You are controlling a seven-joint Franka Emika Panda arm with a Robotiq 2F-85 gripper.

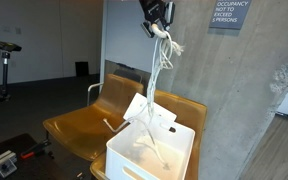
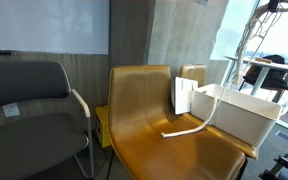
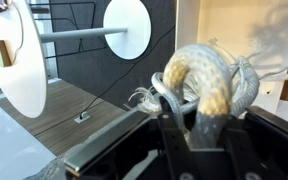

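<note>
I need to move my gripper down toward the open white bin [image 1: 152, 152], and then I should let go of the thick white rope [image 1: 155, 70] above it.
My gripper [image 1: 158, 22] is high up near the top of the frame, shut on a thick white rope [image 1: 155, 70]. The rope hangs down from the jaws into a white bin [image 1: 152, 152] that sits on a tan chair. In the wrist view the rope [image 3: 206, 78] loops between my fingers [image 3: 196, 125], with frayed strands at its side. In an exterior view the rope [image 2: 246, 50] hangs from the top right and one end trails out of the bin [image 2: 239, 115] onto the tan seat [image 2: 169, 140].
A concrete wall [image 1: 229, 90] stands right behind the bin. A grey chair [image 2: 29, 115] is beside the tan chairs. A white tag or paper [image 2: 182, 96] leans at the bin's end. A black camera on a tall stand is far back.
</note>
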